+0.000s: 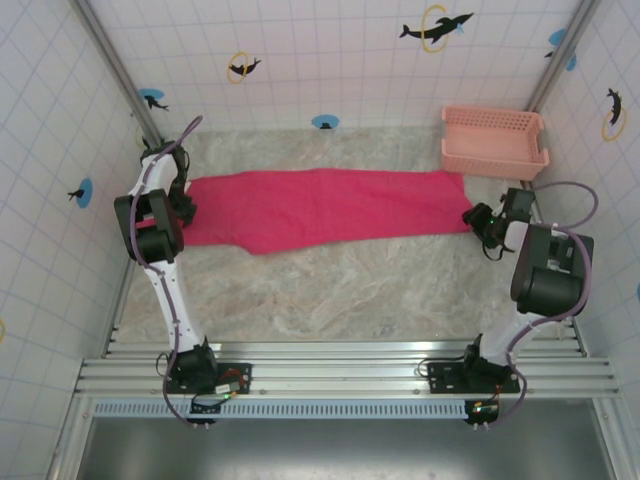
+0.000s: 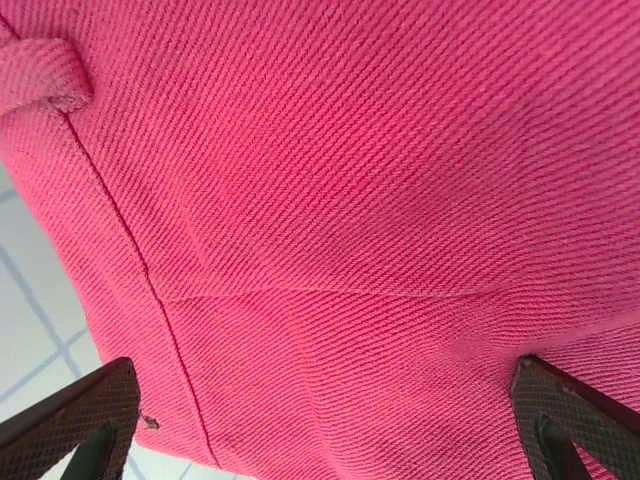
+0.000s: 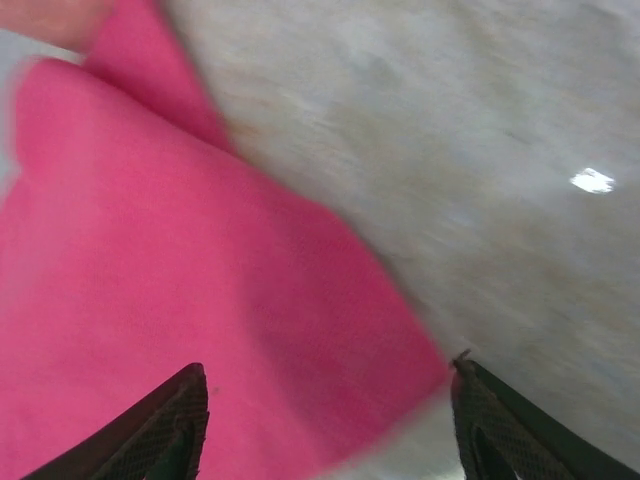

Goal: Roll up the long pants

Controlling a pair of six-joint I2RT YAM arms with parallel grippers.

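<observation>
The spread fingers are only on both sides of the tip of the pants, so the robot's right gripper will next slide toward the waist of the pants over the near corner of the leg end (image 1: 464, 228) (image 3: 375, 385) and close there.
The long pants (image 1: 320, 208) lie stretched flat across the far half of the table, waist to the left, leg ends to the right. My left gripper (image 1: 186, 207) hovers over the waist end. In the left wrist view it (image 2: 320, 440) is open, with pink twill (image 2: 350, 200) and a belt loop (image 2: 45, 75) close beneath the fingers (image 2: 80, 420). My right gripper (image 1: 473, 219) is at the leg end. The right wrist view is blurred and shows it (image 3: 325, 425) open, with the cloth's corner (image 3: 300, 330) lying between the spread fingertips and nothing pinched.
A pale salmon slotted basket (image 1: 495, 141) stands at the back right, just beyond the leg ends. Bare marbled table (image 1: 330, 290) stretches in front of the pants. Tiled walls close in both sides, and metal rails (image 1: 340, 370) run along the near edge.
</observation>
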